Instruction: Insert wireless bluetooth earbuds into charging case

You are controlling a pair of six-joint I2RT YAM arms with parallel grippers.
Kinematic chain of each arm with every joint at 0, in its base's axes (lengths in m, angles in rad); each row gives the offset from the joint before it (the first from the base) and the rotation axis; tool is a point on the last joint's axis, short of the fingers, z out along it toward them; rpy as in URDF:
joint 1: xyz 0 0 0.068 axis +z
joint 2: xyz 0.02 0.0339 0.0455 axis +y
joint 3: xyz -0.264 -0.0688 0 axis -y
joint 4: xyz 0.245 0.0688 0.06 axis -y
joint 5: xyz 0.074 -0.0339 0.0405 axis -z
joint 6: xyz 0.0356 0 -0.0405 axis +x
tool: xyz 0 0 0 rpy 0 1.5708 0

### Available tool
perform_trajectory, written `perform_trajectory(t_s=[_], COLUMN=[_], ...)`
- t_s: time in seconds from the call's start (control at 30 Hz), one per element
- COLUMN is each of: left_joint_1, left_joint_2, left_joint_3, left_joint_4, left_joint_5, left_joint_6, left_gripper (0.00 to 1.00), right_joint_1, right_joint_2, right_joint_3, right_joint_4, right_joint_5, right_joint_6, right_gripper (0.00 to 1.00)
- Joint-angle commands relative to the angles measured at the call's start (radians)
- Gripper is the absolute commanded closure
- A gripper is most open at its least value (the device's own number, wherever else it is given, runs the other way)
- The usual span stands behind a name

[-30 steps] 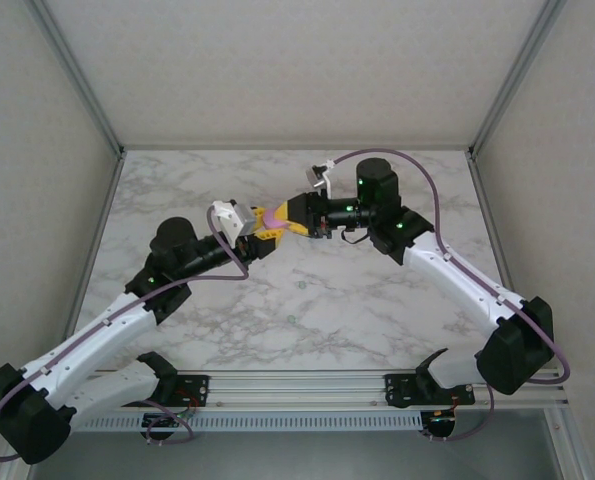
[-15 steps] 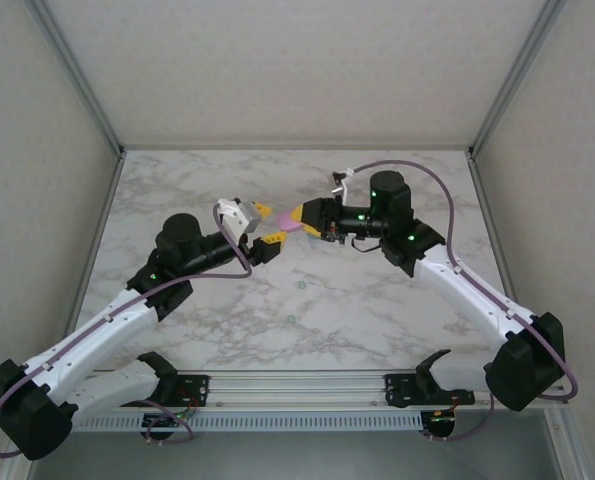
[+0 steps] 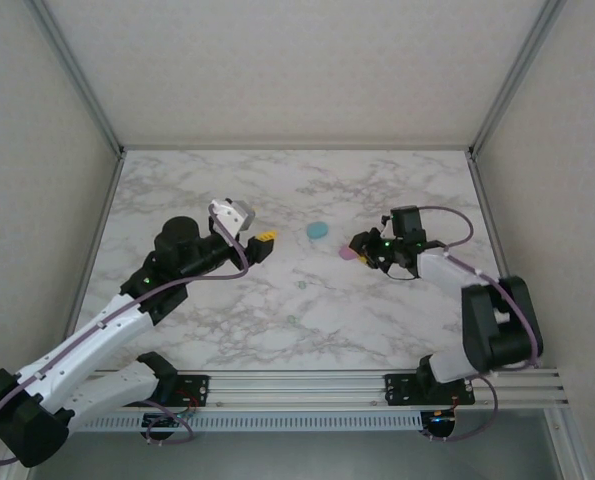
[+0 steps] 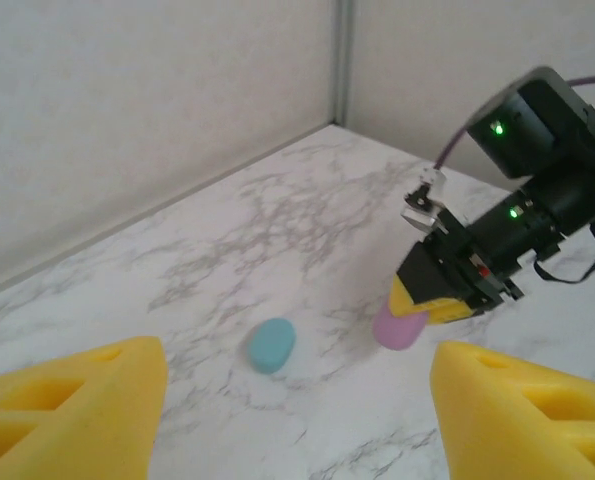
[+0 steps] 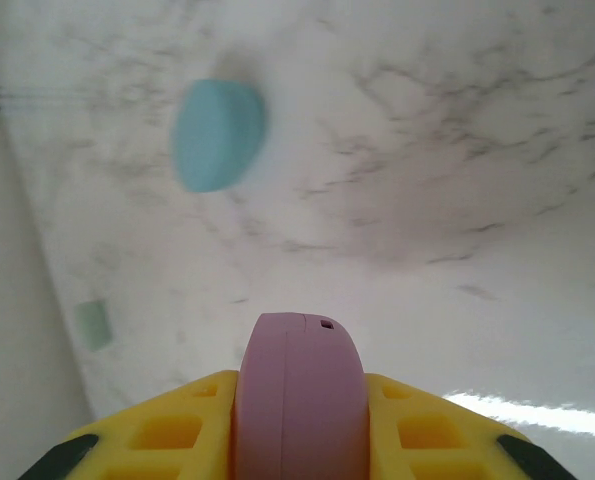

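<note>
My right gripper should go down next and let go of the pink case there, since below the pink oval charging case there is only empty marble, with the cyan case off to the side.
My right gripper is shut on a pink oval charging case, held edge-on between its yellow fingers low over the marble at the right. The pink case also shows in the left wrist view, sticking out of the right gripper. My left gripper hangs open and empty left of centre, well apart from the case. A small mint green patch shows at the left of the right wrist view. Tiny pale specks lie nearer the front, too small to identify.
A cyan oval case lies closed on the marble table between the two grippers, also seen as the cyan case ahead of the left fingers. Walls with metal posts enclose the table on three sides.
Both grippers met at the centre on the pink case. The left one opened, let go and stayed roughly in place. The right arm carried the case right and downward.
</note>
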Motion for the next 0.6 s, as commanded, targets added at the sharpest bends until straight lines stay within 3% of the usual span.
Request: perform_trajectory(t_s=[0.0, 0.27, 0.43, 0.57], left_joint_1=[0.01, 0.057, 0.125, 0.21], left_joint_2=[-0.013, 0.025, 0.059, 0.127], left_joint_3=[0.041, 0.088, 0.117, 0.159], left_joint_4=[-0.09, -0.248, -0.354, -0.467], left_joint_5=[-0.13, -0.228, -0.281, -0.277], left_joint_6=[-0.06, -0.162, -0.229, -0.29], left_gripper=[0.3, 0.3, 0.27, 0.26], right_joint_1=[-0.006, -0.02, -0.025, -0.034], right_joint_2=[0.064, 0.219, 0.251, 0.238], right_joint_3=[0.049, 0.149, 0.186, 0.204], right_joint_4=[0.069, 0.02, -0.079, -0.169], right_joint_5=[-0.037, -0.037, -0.001, 0.061], right_joint_6=[-0.088, -0.187, -0.267, -0.32], right_gripper=[0.81, 0.78, 0.68, 0.55])
